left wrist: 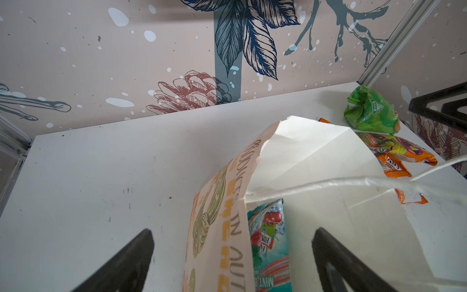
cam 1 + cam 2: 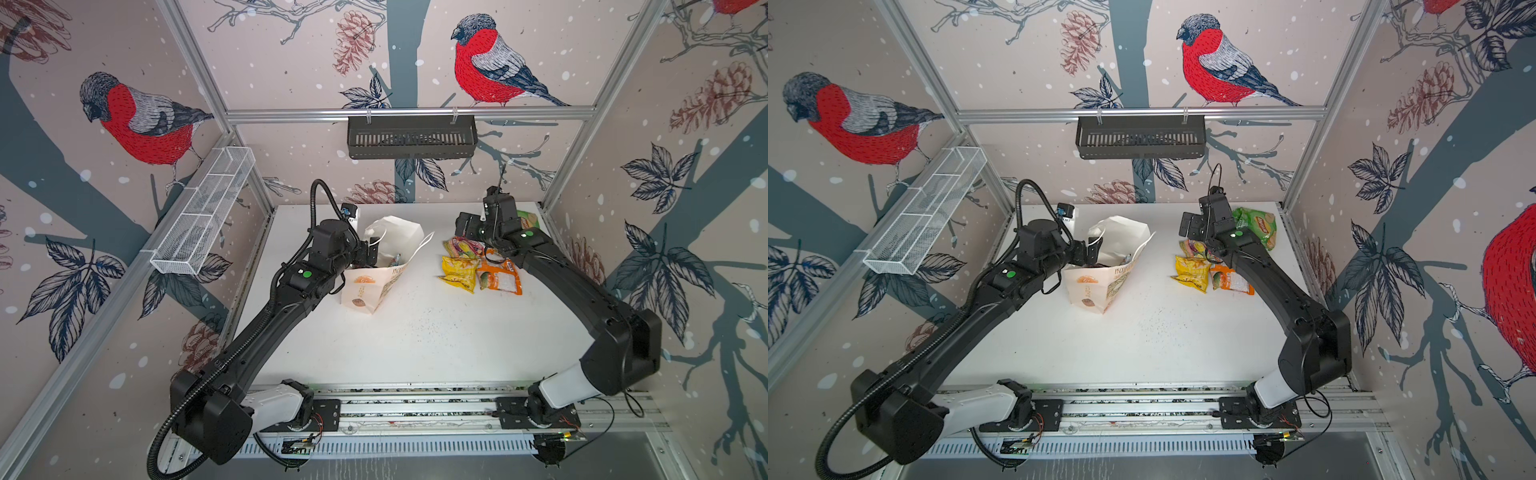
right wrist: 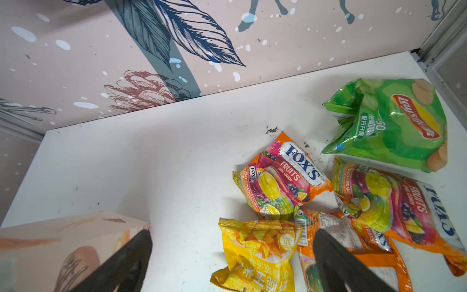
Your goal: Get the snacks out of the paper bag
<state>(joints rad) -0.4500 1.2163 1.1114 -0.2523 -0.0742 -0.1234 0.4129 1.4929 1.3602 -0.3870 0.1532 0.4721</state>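
My left gripper eases outward next, tips downward along the bag's printed side, and closes, since its open fingers already straddle that side's upper edge.
The paper bag stands mouth-up left of the table's middle. Its printed wall runs between the jaws of my open left gripper. One finger is outside the bag and the other inside. A teal packet stands in the bag between those fingers, untouched. My right gripper is open and empty, hovering over a yellow packet. Beside that lie orange-and-multicoloured packets. A green packet lies at the back right.
A black slotted basket hangs on the back wall and a white mesh basket on the left wall. Dark crumbs speckle the white table. A small white-and-blue camera is mounted on the left arm's wrist.
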